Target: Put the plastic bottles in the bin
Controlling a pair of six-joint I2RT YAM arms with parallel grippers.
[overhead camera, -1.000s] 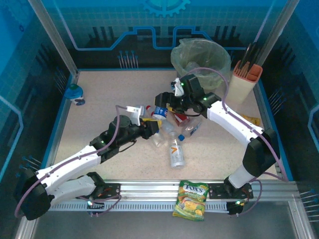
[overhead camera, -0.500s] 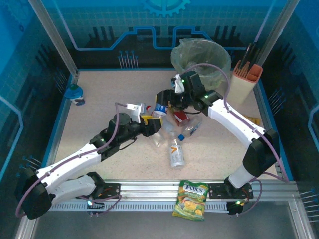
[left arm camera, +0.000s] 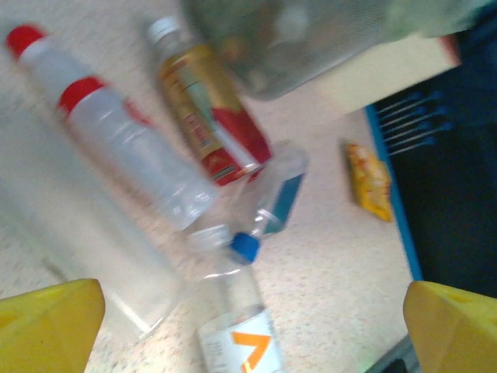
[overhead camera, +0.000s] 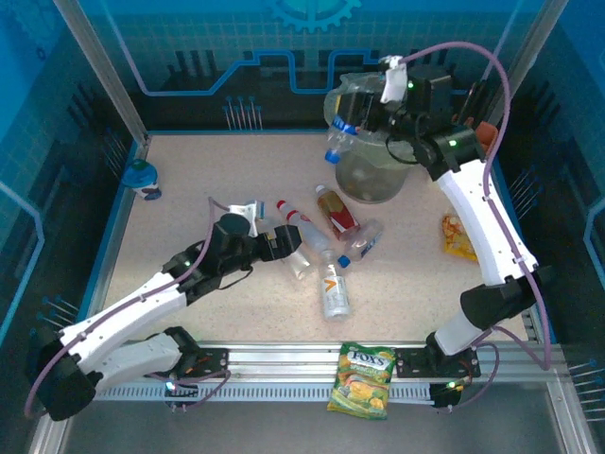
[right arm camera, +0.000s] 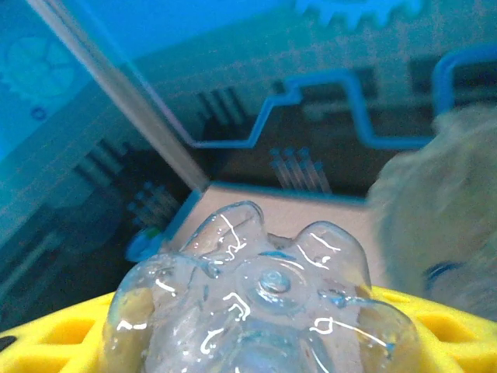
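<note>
My right gripper holds the bottle with its blue cap outside the bin's rim, so next it should move outward and lower, tipping down over the bin's opening [overhead camera: 378,141] to release it.
My right gripper [overhead camera: 367,115] is raised at the bin's near-left rim, shut on a clear blue-labelled plastic bottle [overhead camera: 342,128]; its ribbed base [right arm camera: 260,299] sits between my yellow fingers [right arm camera: 46,342]. The round grey bin [overhead camera: 371,175] with its pale green bag [right arm camera: 443,210] stands at the back. My left gripper [overhead camera: 286,241] is open low over the table, fingertips [left arm camera: 46,318] wide apart. Before it lie a red-capped bottle [left arm camera: 116,148], a copper-brown one [left arm camera: 210,116], a blue-labelled one [left arm camera: 273,200], an orange-logo one [left arm camera: 237,330] and a clear one [left arm camera: 70,241].
A beige and orange utensil holder [overhead camera: 477,142] stands right of the bin. A yellow packet [overhead camera: 457,236] lies on the table's right side. The FOX'S candy bag [overhead camera: 362,378] rests on the front rail. A blue-green bottle [overhead camera: 140,177] stands at the far left edge.
My right arm has lifted the blue-labelled bottle from the pile up to the bin's rim. My left gripper has gone from shut to wide open and drawn back slightly.
</note>
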